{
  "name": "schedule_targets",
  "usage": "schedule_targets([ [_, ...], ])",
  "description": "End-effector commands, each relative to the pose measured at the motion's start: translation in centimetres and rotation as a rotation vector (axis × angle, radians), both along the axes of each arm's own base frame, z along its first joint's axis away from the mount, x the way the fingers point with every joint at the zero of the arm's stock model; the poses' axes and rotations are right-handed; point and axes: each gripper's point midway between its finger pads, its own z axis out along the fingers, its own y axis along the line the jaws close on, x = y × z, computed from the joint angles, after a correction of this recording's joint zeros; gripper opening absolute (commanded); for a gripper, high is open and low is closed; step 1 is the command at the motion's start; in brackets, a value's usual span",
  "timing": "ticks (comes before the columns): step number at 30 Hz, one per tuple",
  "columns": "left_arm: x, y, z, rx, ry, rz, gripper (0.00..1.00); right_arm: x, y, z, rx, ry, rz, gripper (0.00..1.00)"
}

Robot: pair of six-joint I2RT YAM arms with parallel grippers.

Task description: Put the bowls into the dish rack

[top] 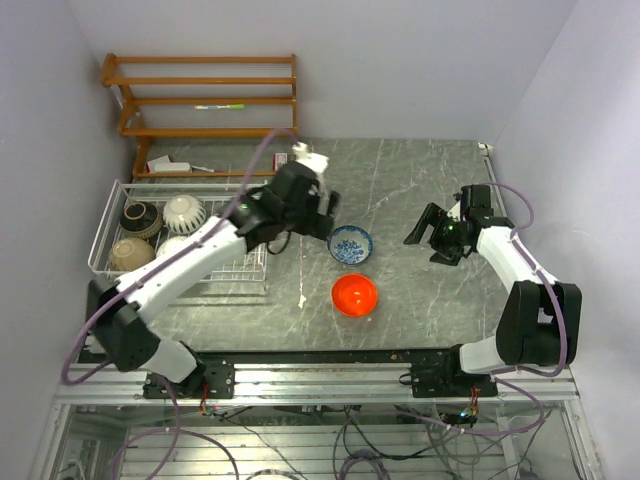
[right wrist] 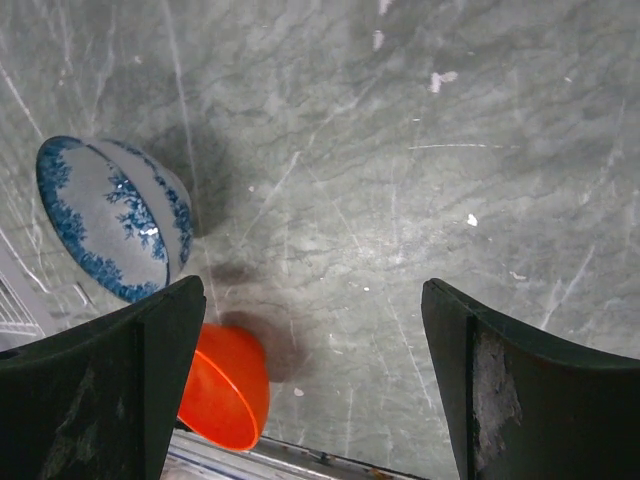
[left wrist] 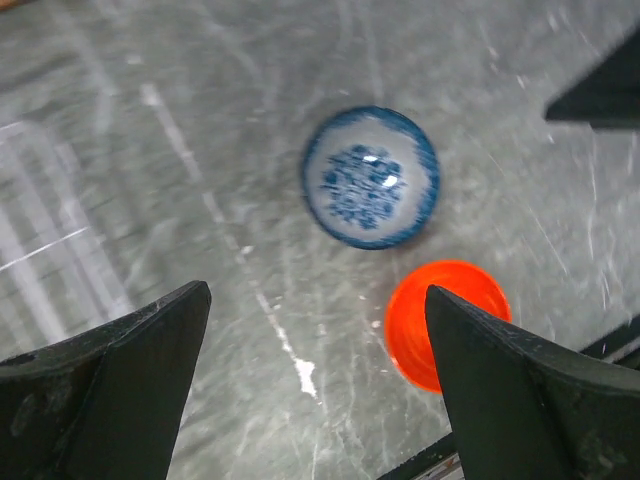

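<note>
The robot's left gripper will next move down toward the right in the top view, onto the blue bowl's rim (top: 365, 259) (left wrist: 412, 230) beside the orange-red bowl, because that rim faces up.
On the table stand a blue-and-white patterned bowl (top: 350, 244) (left wrist: 371, 178) (right wrist: 110, 215) and, nearer the arms, an orange-red bowl (top: 354, 295) (left wrist: 412, 325) (right wrist: 225, 385). Both are upright. The white wire dish rack (top: 104, 222) at the left holds a dark bowl (top: 141, 218), a white ribbed bowl (top: 184, 212), a tan bowl (top: 131, 254) and a pale bowl (top: 176, 244) partly hidden by my left arm. My left gripper (top: 328, 218) (left wrist: 318, 300) hangs open and empty above the table, just left of the blue bowl. The right gripper (top: 426, 240) (right wrist: 313, 290) is open and empty, well right of both bowls.
A wooden slatted shelf (top: 200, 100) leans against the back wall behind the rack. A small flat packet (top: 170, 166) lies between shelf and rack. A white streak (top: 301, 272) marks the grey stone tabletop. Walls close in on both sides.
</note>
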Motion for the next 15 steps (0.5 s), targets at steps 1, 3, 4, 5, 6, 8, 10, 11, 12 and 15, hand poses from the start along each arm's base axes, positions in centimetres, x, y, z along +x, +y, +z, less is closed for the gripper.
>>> schedule_targets([
  [1,-1.0,-7.6,-1.5,0.001,-0.042,-0.292,0.99,-0.5,-1.7,-1.0,-0.005,0.086,-0.105,0.90],
  [3,-1.2,-10.1,-3.0,0.023,-0.030,-0.373,1.00,-0.7,-2.6,-1.2,0.005,0.091,-0.143,0.90],
  [4,-1.4,-11.2,-3.8,0.044,-0.025,-0.412,0.99,-0.7,-3.0,-1.2,0.005,0.089,-0.158,0.90],
  [5,-1.4,-12.2,-4.4,0.064,-0.023,-0.440,0.98,-0.8,-3.3,-1.2,0.006,0.088,-0.167,0.90],
  [6,-1.4,-13.2,-5.1,0.085,-0.025,-0.464,0.98,-0.8,-3.6,-1.2,0.004,0.087,-0.173,0.90],
  [8,-1.0,-15.1,-7.1,0.125,-0.013,-0.509,0.97,-0.9,-3.8,-1.2,0.001,0.090,-0.173,0.90],
  [10,-0.6,-16.4,-9.1,0.152,0.006,-0.540,0.95,-1.1,-3.8,-1.3,0.004,0.092,-0.174,0.90],
  [11,-0.6,-17.0,-10.2,0.166,0.020,-0.556,0.93,-1.1,-3.9,-1.3,0.006,0.089,-0.176,0.90],
  [12,-0.7,-17.5,-11.2,0.183,0.033,-0.571,0.92,-1.2,-3.9,-1.3,0.006,0.088,-0.178,0.90],
  [15,-1.3,-18.6,-13.3,0.215,0.059,-0.609,0.86,-1.5,-4.2,-1.3,0.001,0.090,-0.180,0.90],
])
